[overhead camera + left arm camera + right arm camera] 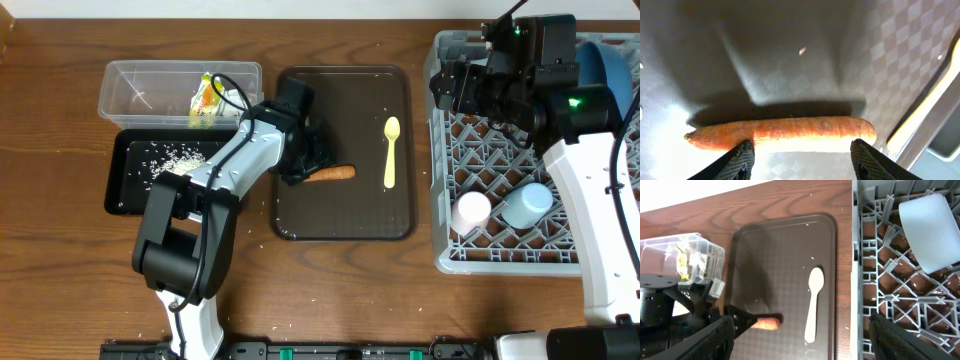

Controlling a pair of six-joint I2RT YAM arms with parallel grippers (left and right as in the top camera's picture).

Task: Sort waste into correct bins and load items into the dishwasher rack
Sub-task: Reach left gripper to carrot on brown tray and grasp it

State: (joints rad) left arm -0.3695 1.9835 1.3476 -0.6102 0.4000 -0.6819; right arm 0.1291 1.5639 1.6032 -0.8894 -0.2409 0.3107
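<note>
The left gripper will turn and shift toward the spoon (391, 152) so that it is over both sides of the carrot's middle (324, 174) to close, because the carrot lies crosswise to its open fingers.
The small orange carrot (335, 173) lies on the dark brown serving tray (345, 85). My left gripper (305, 165) is low over its left end. In the left wrist view the carrot (790, 131) lies crosswise just beyond the open left gripper (802, 155), one fingertip (742, 157) overlapping it, not clamped. The pale yellow spoon (391, 152) lies on the same tray. My right gripper (455, 90) hovers open and empty over the grey rack's (450, 230) far left corner; in its wrist view the right gripper (802, 340) frames the spoon (813, 302).
The clear tub (140, 85) holds the wrapper (207, 100). The black tray (130, 190) holds rice (180, 158). In the rack stand a pink-and-white cup (472, 210), a light blue cup (527, 203) and a dark blue bowl (605, 65). Rice grains dot the table's front edge.
</note>
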